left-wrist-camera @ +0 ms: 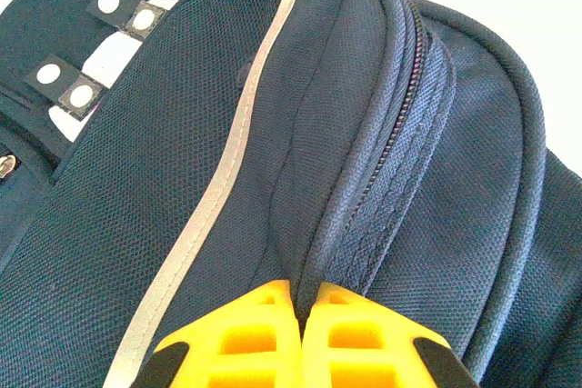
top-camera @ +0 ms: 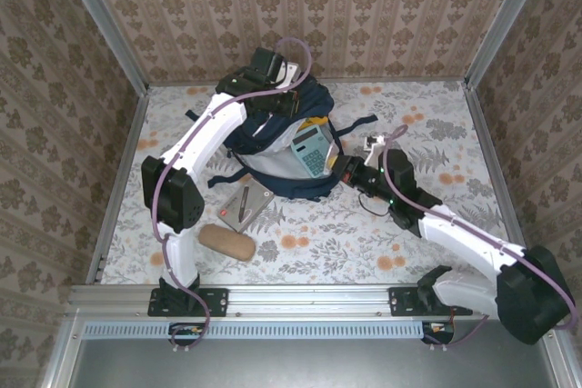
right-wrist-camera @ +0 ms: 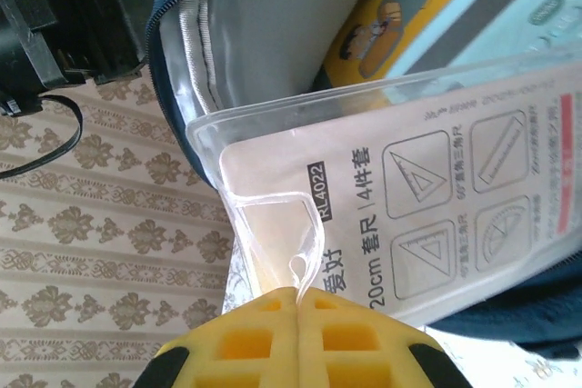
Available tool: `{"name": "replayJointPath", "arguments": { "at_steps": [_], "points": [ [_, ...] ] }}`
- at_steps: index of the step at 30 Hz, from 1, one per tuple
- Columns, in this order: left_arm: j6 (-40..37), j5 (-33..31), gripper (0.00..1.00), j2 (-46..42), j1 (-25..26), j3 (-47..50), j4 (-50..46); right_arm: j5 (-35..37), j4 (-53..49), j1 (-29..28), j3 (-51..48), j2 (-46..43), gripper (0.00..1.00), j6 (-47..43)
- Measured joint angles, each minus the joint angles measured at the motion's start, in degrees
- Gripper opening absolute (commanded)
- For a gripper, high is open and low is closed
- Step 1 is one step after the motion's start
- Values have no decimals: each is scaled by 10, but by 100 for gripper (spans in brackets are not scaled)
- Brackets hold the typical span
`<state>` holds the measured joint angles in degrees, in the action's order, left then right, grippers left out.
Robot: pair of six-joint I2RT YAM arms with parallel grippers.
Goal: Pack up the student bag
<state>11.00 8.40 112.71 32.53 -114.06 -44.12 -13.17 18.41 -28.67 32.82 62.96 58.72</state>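
The right gripper draws the pouch's tab it holds back, away from the bag's opening, over bare tabletop and releases it there next, as the pouch overlaps the calculator.
The student bag (top-camera: 318,106), dark navy with a thin white stripe (left-wrist-camera: 227,143), lies in the middle of the table with its mouth open toward the front. My left gripper (left-wrist-camera: 305,293) is at the bag's far top (top-camera: 273,102), shut on a fold of its fabric beside the zipper (left-wrist-camera: 400,124). My right gripper (right-wrist-camera: 298,295) stands at the bag's mouth (top-camera: 350,170), shut on the tab of a clear plastic ruler-set pouch (right-wrist-camera: 436,197). The pouch reaches into the pale grey lining (right-wrist-camera: 273,34). A light blue calculator (top-camera: 312,150) and a yellow book (right-wrist-camera: 382,29) lie inside.
A brown oval pouch (top-camera: 227,243) and a grey pad with a pen on it (top-camera: 244,204) lie on the floral tabletop, left of and in front of the bag. A black cable (right-wrist-camera: 36,124) trails near the bag's mouth. Patterned walls close in three sides.
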Motion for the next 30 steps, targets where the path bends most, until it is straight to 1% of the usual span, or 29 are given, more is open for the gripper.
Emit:
{"name": "replayJointPath", "arguments": {
  "at_steps": [2,4,12,16,17,18,19,21,22,26,28,30],
  "points": [
    [0,0,0,0,0,0,0,18,-23,0,-17,-36,5,0],
    [0,0,0,0,0,0,0,38,-56,0,-25,-69,9,-1],
    [2,0,0,0,2,0,0,80,-147,3,-27,-128,4,-4],
    [2,-2,0,0,4,0,0,114,-192,6,-55,-199,8,0],
    [2,-2,0,0,4,0,0,118,-202,8,-65,-216,10,2],
    [2,-2,0,0,4,0,0,123,-212,9,-75,-232,16,3],
    [2,-3,0,0,4,0,0,127,-219,11,-85,-247,32,9],
    [2,-3,0,0,4,0,0,132,-229,13,-107,-267,67,14],
    [2,-3,0,0,5,0,0,134,-232,14,-118,-274,72,16],
    [2,-3,0,0,5,0,0,141,-227,17,-154,-268,72,18],
    [2,-4,0,0,7,0,0,141,-215,25,-167,-245,74,18],
    [2,-7,0,0,8,0,-1,137,-196,31,-173,-217,73,17]
  ]
}}
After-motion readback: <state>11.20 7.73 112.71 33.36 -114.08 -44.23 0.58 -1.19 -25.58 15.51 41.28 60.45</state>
